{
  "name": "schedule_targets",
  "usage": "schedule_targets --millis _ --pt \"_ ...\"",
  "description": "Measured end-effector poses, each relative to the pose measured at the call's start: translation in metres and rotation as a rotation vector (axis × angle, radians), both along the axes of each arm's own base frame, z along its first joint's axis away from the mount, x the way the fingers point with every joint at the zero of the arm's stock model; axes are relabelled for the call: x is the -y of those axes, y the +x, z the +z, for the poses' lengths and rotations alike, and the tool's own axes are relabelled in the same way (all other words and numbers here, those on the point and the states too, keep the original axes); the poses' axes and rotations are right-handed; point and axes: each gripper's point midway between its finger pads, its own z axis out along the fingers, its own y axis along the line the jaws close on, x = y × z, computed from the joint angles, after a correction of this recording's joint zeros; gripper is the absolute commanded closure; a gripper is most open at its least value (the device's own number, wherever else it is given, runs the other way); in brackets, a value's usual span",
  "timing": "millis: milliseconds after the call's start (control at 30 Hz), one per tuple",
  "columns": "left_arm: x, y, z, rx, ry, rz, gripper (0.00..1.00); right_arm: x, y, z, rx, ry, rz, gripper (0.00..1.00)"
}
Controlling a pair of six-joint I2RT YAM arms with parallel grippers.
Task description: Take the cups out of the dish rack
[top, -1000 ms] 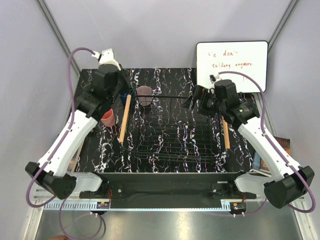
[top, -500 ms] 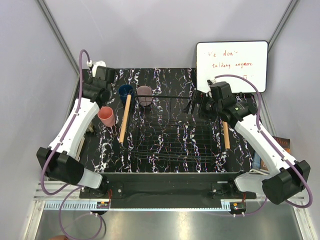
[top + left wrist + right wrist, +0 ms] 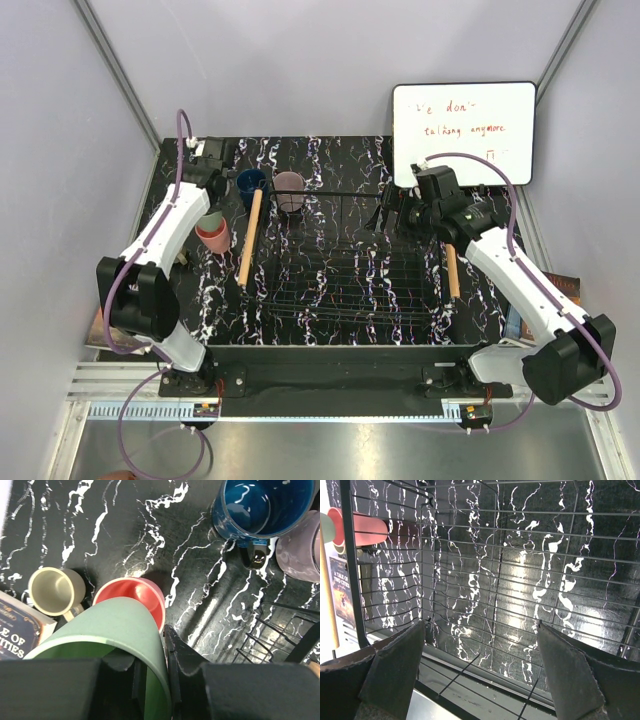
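Note:
The mint green cup goes down into the empty pink cup (image 3: 147,592) next, then my left gripper releases it nested there.
My left gripper (image 3: 210,205) is shut on the mint green cup (image 3: 115,630), one finger inside its wall and one outside (image 3: 172,645). It holds the cup just above the pink cup (image 3: 147,592), left of the dish rack (image 3: 345,265). The beige cup (image 3: 55,590) stands further left. The dark blue cup (image 3: 250,183) and the mauve cup (image 3: 290,190) stand at the rack's far left corner. My right gripper (image 3: 481,630) is open and empty over the rack's wire grid (image 3: 520,580), near its far right part (image 3: 388,215).
A whiteboard (image 3: 465,130) leans at the back right. A book (image 3: 15,640) lies beside the beige cup, and another (image 3: 560,290) at the right edge. The rack's wooden bars (image 3: 250,237) (image 3: 451,270) run along its sides.
My left arm has swung to the front and to the left, and the mint green cup now hangs over the pink cup. My right gripper has moved down slightly toward the rack.

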Motion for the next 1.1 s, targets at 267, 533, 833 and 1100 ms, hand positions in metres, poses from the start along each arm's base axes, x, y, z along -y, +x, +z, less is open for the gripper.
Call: schedule_targets --millis 267,533,833,1100 --pt "-0.001 0.007 -0.012 0.000 -0.043 0.009 1.00 0.000 0.001 -0.009 -0.019 -0.019 0.009 0.00" --pt "-0.008 0.003 -0.051 -0.075 -0.070 0.041 1.00 -0.001 0.003 -0.017 -0.035 -0.034 0.017 0.00" --pt "-0.007 0.008 -0.052 -0.060 -0.084 0.045 0.36 -0.001 0.004 -0.019 -0.038 -0.038 0.020 0.00" --pt "-0.007 0.009 -0.043 -0.038 -0.091 0.050 0.17 -0.002 0.005 -0.024 -0.051 -0.044 0.020 0.00"
